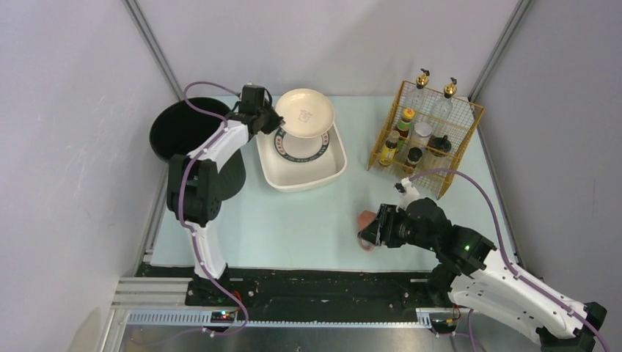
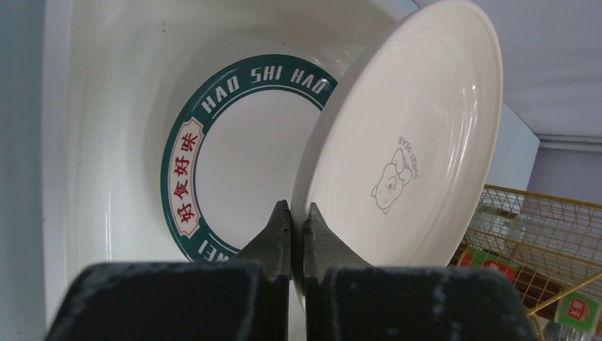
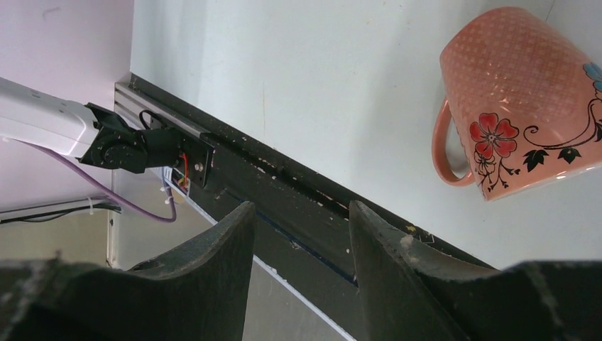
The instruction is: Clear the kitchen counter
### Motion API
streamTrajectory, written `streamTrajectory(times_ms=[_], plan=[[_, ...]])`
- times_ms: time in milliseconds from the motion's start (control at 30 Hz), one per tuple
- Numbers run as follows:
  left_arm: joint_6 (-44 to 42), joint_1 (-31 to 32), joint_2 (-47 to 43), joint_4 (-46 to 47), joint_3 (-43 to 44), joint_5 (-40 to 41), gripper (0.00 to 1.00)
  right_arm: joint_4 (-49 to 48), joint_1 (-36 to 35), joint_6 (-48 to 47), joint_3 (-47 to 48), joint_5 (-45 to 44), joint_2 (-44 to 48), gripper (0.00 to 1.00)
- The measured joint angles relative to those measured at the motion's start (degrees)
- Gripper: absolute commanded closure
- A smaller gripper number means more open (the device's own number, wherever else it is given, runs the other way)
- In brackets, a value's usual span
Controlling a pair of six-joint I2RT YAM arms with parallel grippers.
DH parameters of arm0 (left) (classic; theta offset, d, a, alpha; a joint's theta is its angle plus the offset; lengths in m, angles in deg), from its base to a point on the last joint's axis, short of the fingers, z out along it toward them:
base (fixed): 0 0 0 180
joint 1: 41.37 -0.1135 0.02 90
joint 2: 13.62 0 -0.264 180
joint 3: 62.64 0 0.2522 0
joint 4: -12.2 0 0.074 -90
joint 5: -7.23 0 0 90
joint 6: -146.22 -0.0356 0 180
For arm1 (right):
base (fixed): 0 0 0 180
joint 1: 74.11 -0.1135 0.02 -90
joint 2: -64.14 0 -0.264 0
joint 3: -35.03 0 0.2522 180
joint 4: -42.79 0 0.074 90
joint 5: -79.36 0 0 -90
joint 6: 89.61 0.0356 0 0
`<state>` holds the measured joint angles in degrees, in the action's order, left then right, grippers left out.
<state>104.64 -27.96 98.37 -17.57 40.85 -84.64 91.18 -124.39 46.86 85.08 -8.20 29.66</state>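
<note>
The green-rimmed plate (image 1: pixel 293 149) (image 2: pixel 241 156) is below my left gripper. My left gripper should next go down and slightly back to release the cream plate onto it.
My left gripper (image 1: pixel 270 122) (image 2: pixel 298 207) is shut on the rim of a cream plate (image 1: pixel 304 111) (image 2: pixel 412 142) with a small bear drawing. It holds the plate tilted over the white tub (image 1: pixel 334 165) (image 2: pixel 106 142). A green-rimmed plate (image 1: pixel 293 149) (image 2: pixel 241 156) lies in the tub. My right gripper (image 1: pixel 364 235) (image 3: pixel 302 206) is open and empty, low over the mint-green kitchen counter (image 1: pixel 293 227) (image 3: pixel 284 71) near its front rail. A pink flowered mug (image 1: pixel 364 218) (image 3: pixel 518 99) lies on its side beside the gripper, not between the fingers.
A black round bin (image 1: pixel 183 136) stands at the far left beside the left arm. A yellow wire rack (image 1: pixel 429 139) (image 2: pixel 561 234) with bottles and jars stands at the back right. The black rail (image 1: pixel 315 275) (image 3: pixel 284 199) runs along the counter's front edge.
</note>
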Motion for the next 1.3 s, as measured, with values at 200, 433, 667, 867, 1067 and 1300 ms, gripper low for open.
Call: streamTrajectory(times_ms=[200,433,667,867,1067,1300], plan=[[-3.32,1.92,-1.88,-2.16,2.93,0.17,1.00,-0.35,-0.02,0.00,-0.33,0.02,-0.26,0.45],[-4.96,5.44,-4.85,-2.32,4.24,0.17,1.00,-1.07,-0.26,0.02,-0.42,0.46,-0.79,0.45],[-4.90,7.82,-4.55,-2.97,4.15,0.20,1.00,-1.07,-0.46,0.02,-0.42,0.46,-0.59,0.45],[-4.81,7.85,-3.19,-2.38,2.21,0.17,1.00,-1.05,-0.55,0.02,-0.42,0.44,-0.33,0.45],[-3.74,6.75,-1.70,0.17,-2.47,-0.57,1.00,-1.05,-0.57,0.02,-0.42,0.44,-0.37,0.45],[0.20,2.60,-1.64,8.24,-12.09,-4.96,1.00,-1.07,-0.66,0.07,-0.44,0.44,-0.94,0.45]])
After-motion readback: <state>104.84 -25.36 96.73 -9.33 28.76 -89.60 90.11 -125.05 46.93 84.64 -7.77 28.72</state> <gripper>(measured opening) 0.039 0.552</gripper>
